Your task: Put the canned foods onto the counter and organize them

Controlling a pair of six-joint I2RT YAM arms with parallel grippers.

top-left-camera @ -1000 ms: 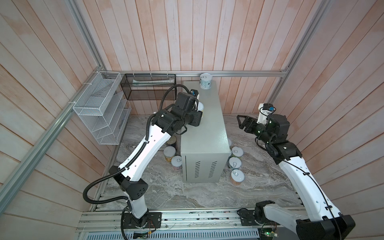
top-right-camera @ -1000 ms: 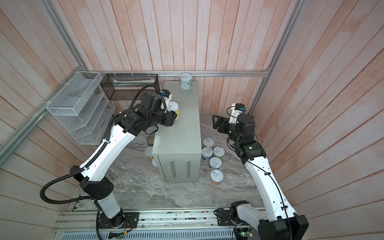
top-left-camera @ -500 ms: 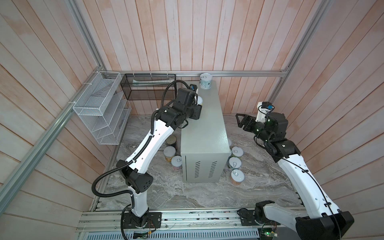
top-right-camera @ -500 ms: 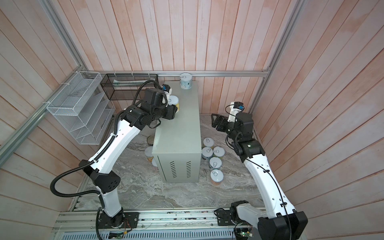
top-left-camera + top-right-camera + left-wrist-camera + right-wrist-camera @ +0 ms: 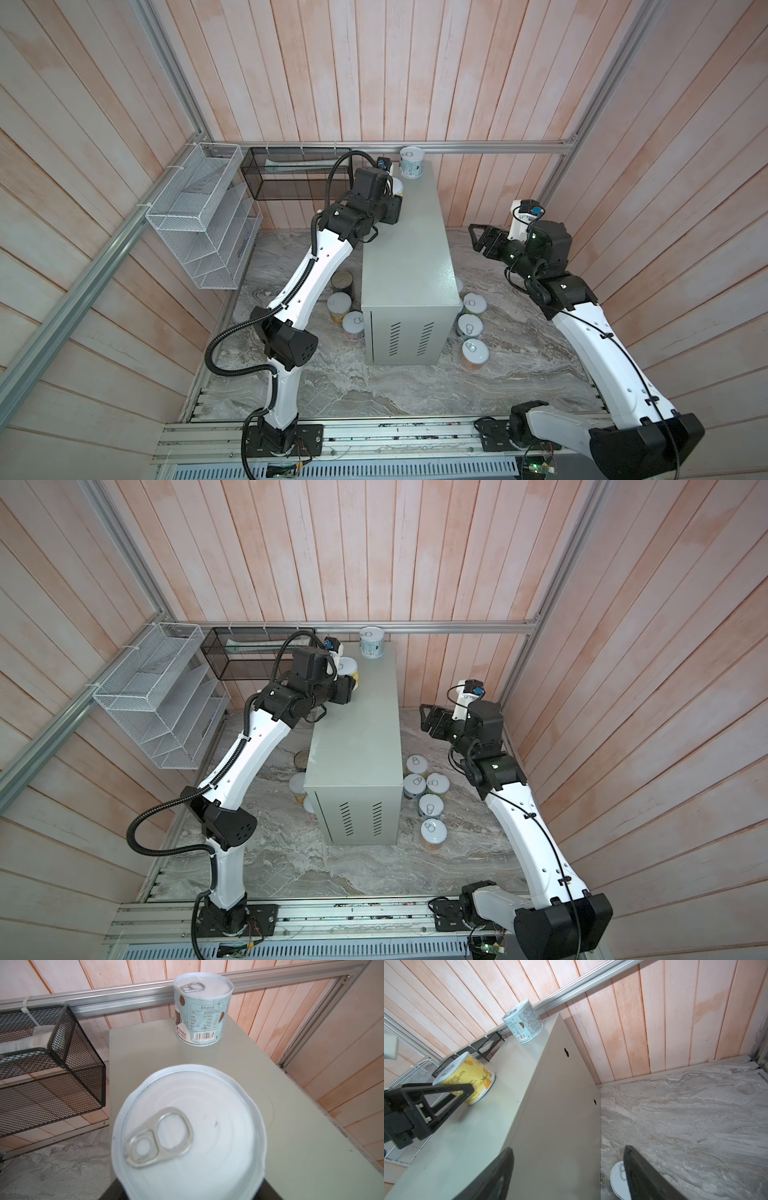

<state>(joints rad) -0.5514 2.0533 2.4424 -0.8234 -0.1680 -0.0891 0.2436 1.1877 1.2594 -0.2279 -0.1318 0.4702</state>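
Note:
I next need to move my left gripper outward to the far corner of the counter by the black mesh basket and let go of the yellow can [image 5: 348, 672], because the space beside the pale-blue can is empty.
The counter [image 5: 405, 249] [image 5: 357, 729] is a tall grey-green box on the marble floor. A pale-blue can [image 5: 411, 163] [image 5: 202, 1009] [image 5: 522, 1021] stands at its far end. My left gripper [image 5: 347, 679] [image 5: 190, 1192] is shut on a yellow can [image 5: 348, 672] [image 5: 187, 1136] [image 5: 467, 1076], whose base is at the counter top near the back left edge. My right gripper [image 5: 478, 241] [image 5: 569, 1174] hangs open and empty beside the counter's right side. Several cans [image 5: 473, 303] [image 5: 428, 787] stand on the floor to the right. Two cans [image 5: 338, 305] and a dark tin [image 5: 341, 280] stand to the left.
A white wire basket [image 5: 203, 216] and a black mesh basket [image 5: 297, 174] [image 5: 52, 1059] hang on the walls left of the counter. Wooden walls close in on three sides. An aluminium rail [image 5: 478, 147] runs just behind the pale-blue can.
My left gripper has carried the yellow can along the counter's left edge toward the back, closer to the pale-blue can. The right gripper has barely shifted.

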